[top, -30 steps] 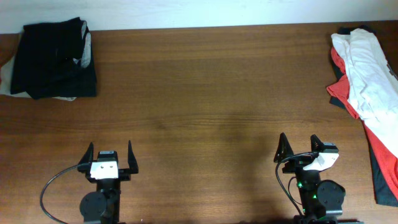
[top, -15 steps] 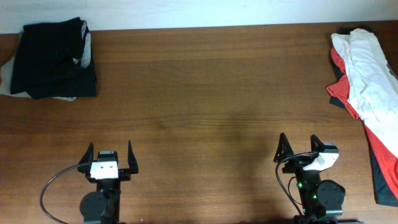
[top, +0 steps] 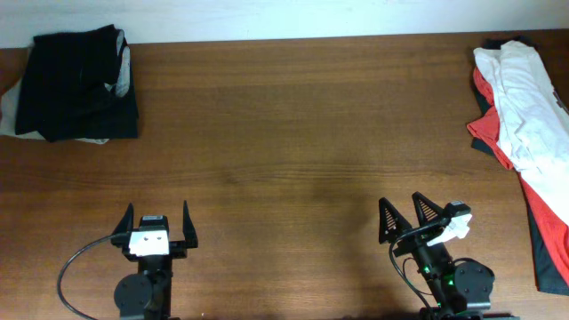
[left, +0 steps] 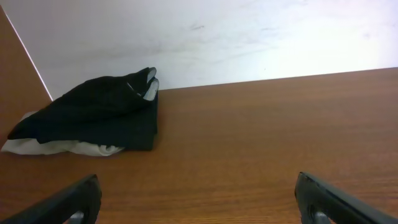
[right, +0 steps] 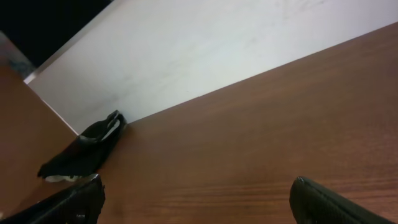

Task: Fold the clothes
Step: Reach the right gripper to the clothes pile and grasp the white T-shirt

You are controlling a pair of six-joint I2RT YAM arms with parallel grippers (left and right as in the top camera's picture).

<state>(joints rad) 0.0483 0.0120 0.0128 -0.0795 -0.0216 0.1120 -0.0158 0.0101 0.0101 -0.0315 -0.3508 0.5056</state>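
My right gripper swings outward to the right in the overhead view next, then lowers to the white T-shirt's middle [top: 532, 120], since the T-shirt lies uppermost on the pile.
A white T-shirt [top: 526, 102] lies unfolded on top of a pile of red and dark garments [top: 553, 233] at the table's right edge. My left gripper [top: 156, 220] is open and empty near the front edge, left of centre; its fingers frame bare wood in the left wrist view [left: 199, 199]. My right gripper [top: 402, 213] is open and empty near the front edge on the right, turned to point left; its fingers frame bare wood in the right wrist view [right: 199, 199]. Both grippers are far from the shirt.
A stack of folded dark clothes over something white [top: 78, 82] sits at the back left corner; it also shows in the left wrist view [left: 93, 115] and the right wrist view [right: 84, 155]. A white wall runs behind the brown wooden table [top: 284, 133].
The right gripper has swung to the left and now points toward the table's back left. The left arm and the clothes have not moved.
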